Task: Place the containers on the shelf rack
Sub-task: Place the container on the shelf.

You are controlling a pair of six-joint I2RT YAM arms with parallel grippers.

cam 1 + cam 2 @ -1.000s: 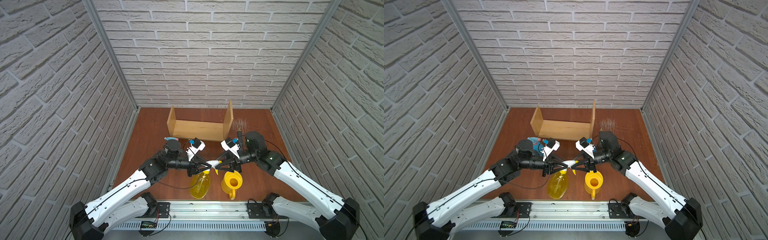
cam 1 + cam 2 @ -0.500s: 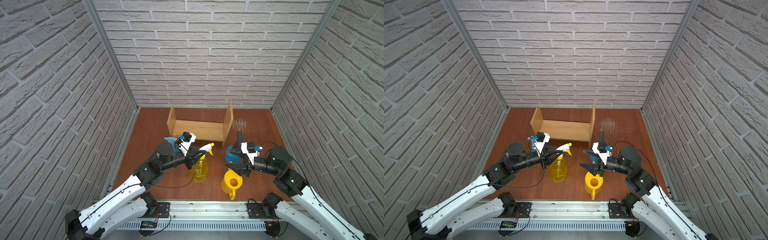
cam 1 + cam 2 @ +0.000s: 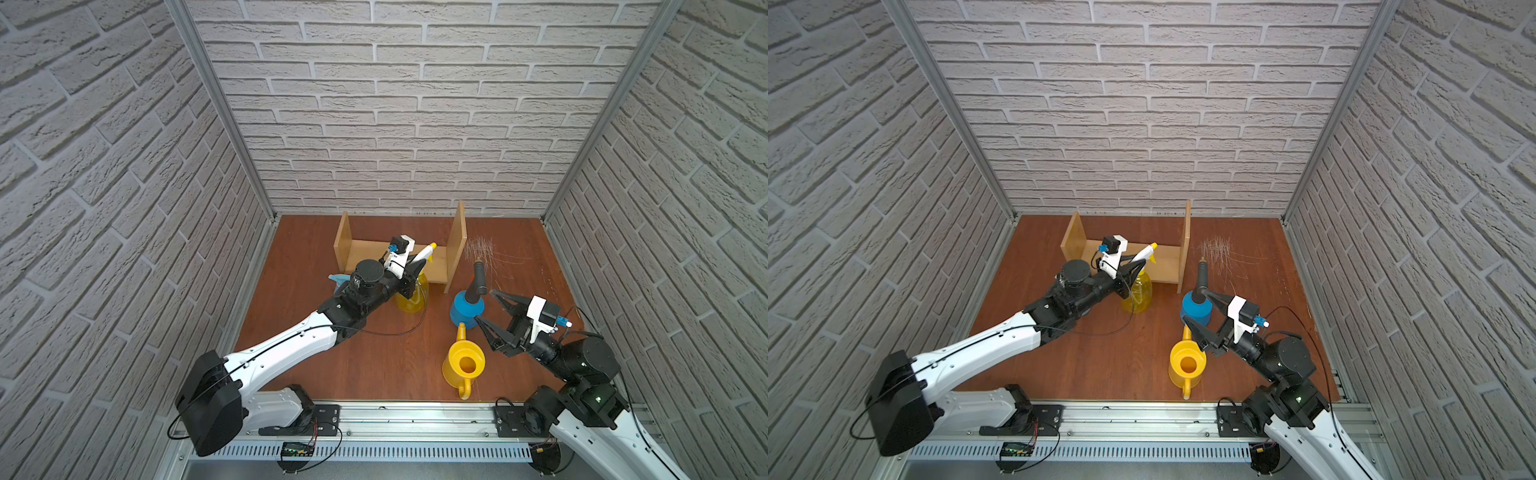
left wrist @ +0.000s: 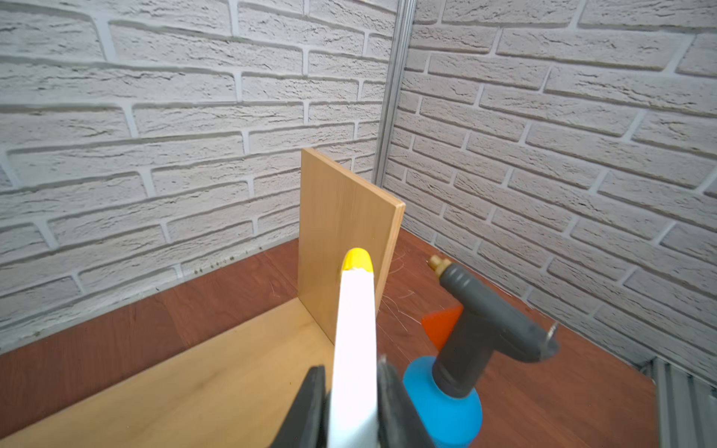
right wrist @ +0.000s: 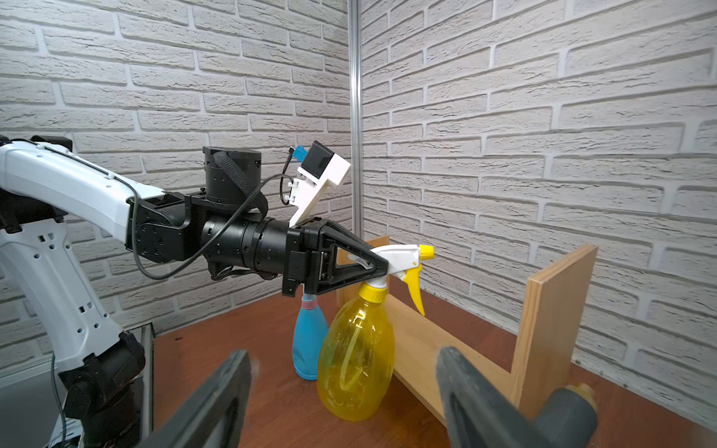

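My left gripper needs to carry the yellow bottle outward next, over the rack's front edge, and release it on the rack's bare board (image 3: 439, 258) beside the torch-side panel, which lies outward.
My left gripper (image 3: 409, 266) is shut on the white head (image 4: 355, 341) of the yellow spray bottle (image 3: 411, 295), which hangs tilted at the front edge of the shelf rack (image 3: 365, 253), its base low over the table. The rack's board (image 4: 232, 380) holds nothing. The light-blue bottle (image 5: 310, 341) stands behind the left arm, partly hidden in both top views. My right gripper (image 3: 485, 306) is open, nothing between its fingers, beside the blue pressure sprayer (image 3: 467, 309). The yellow watering can (image 3: 463, 365) stands in front of the sprayer.
Brick walls close in the table at the left, back and right. The rack's tall right side panel (image 3: 457, 245) stands close to the sprayer's grey head (image 4: 492, 329). Pale scratches (image 3: 482, 249) mark the back right. A metal rail (image 3: 415, 415) runs along the front.
The left arm has carried the yellow spray bottle from the front middle back to the rack. The right gripper has left the bottle's head, opened and drawn back to the right beside the blue sprayer.
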